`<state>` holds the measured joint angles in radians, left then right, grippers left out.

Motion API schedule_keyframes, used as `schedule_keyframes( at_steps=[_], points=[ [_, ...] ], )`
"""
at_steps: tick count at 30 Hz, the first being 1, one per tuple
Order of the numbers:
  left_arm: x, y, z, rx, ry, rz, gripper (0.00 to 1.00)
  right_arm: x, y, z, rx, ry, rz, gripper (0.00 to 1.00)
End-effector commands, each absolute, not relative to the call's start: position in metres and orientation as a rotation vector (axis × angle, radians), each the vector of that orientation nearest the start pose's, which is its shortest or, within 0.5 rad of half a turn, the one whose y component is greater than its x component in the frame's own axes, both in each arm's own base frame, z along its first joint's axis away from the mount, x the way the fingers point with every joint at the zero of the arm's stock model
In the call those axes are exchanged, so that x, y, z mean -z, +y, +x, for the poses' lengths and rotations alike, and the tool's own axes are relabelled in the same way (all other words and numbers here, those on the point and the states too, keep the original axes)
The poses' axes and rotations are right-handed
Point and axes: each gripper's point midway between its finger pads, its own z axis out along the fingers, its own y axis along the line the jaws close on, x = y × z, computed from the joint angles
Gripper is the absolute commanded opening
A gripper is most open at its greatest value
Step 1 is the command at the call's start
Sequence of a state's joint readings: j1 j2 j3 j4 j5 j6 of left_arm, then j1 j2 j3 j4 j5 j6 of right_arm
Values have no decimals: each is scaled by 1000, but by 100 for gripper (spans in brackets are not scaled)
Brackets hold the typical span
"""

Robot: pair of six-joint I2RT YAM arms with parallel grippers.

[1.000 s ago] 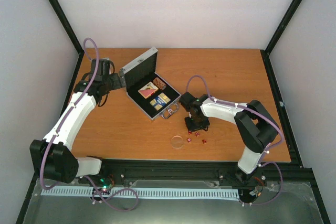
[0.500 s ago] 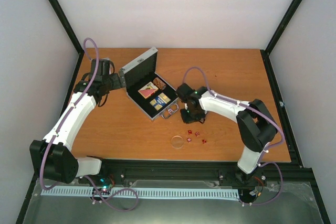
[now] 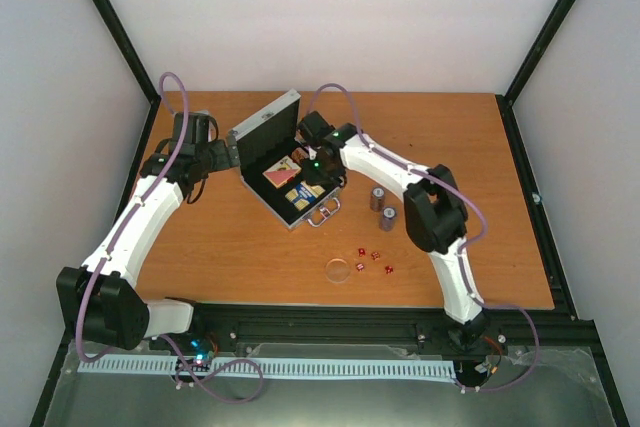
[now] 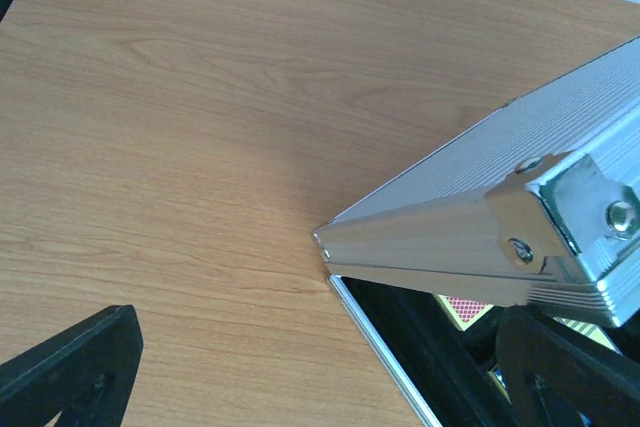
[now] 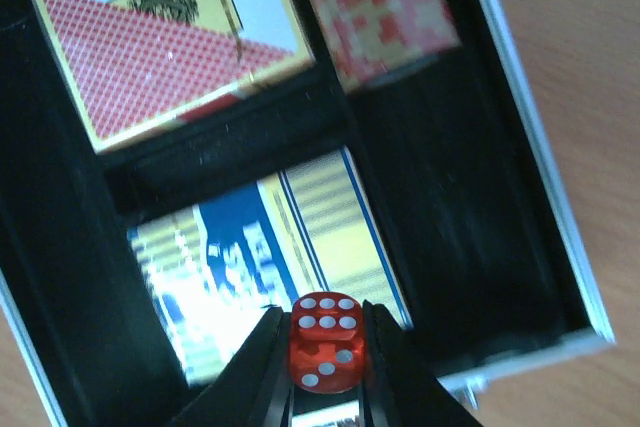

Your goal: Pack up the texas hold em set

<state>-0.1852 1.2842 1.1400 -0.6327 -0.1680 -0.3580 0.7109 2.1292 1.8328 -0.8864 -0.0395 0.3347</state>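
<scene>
The black gap between the decks is empty. I need to bring my right gripper down past the blue-yellow deck (image 5: 250,247) into that gap and let go of the red die.
The silver case (image 3: 262,127) lies open at the back left, its black-lined tray (image 5: 470,247) holding the red-white deck (image 5: 170,47), the blue-yellow deck (image 5: 250,247) and a red-checked chip stack (image 5: 375,7). My right gripper (image 5: 326,347) is shut on a red die (image 5: 327,340) and hovers over the blue-yellow deck; it also shows in the top view (image 3: 313,173). My left gripper (image 4: 315,372) is open, its fingers (image 4: 70,367) wide apart at the lid's corner (image 4: 520,227), beside the case in the top view (image 3: 218,155). Two dark chip stacks (image 3: 383,206), several red dice (image 3: 375,259) and the clear disc (image 3: 339,269) lie on the table.
The case's metal handle (image 3: 325,212) sticks out toward the chip stacks. The right arm (image 3: 390,167) arches over the table from the near right to the case. Black frame posts (image 3: 120,37) stand at the table's back corners.
My right gripper has lifted from the dice near the front and moved back left over the open case with one die in it. This uncovers two chip stacks. The left arm has not moved.
</scene>
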Motion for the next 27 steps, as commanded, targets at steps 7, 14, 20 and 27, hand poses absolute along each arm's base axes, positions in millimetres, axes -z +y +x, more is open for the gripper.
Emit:
schedule_keyframes(
  at_steps=[7, 14, 20, 27],
  points=[
    [-238, -41, 376, 75, 2282, -253, 100, -86, 378, 422, -430, 2705, -570, 7],
    [-240, -40, 376, 60, 2285, -239, 100, -59, 384, 422, -445, 2752, -574, 7],
    [-238, -41, 375, 63, 2290, -234, 100, -43, 387, 425, -444, 2754, -575, 7],
    [-240, -40, 372, 65, 2288, -238, 100, -28, 380, 433, -364, 2755, -559, 7]
  ],
)
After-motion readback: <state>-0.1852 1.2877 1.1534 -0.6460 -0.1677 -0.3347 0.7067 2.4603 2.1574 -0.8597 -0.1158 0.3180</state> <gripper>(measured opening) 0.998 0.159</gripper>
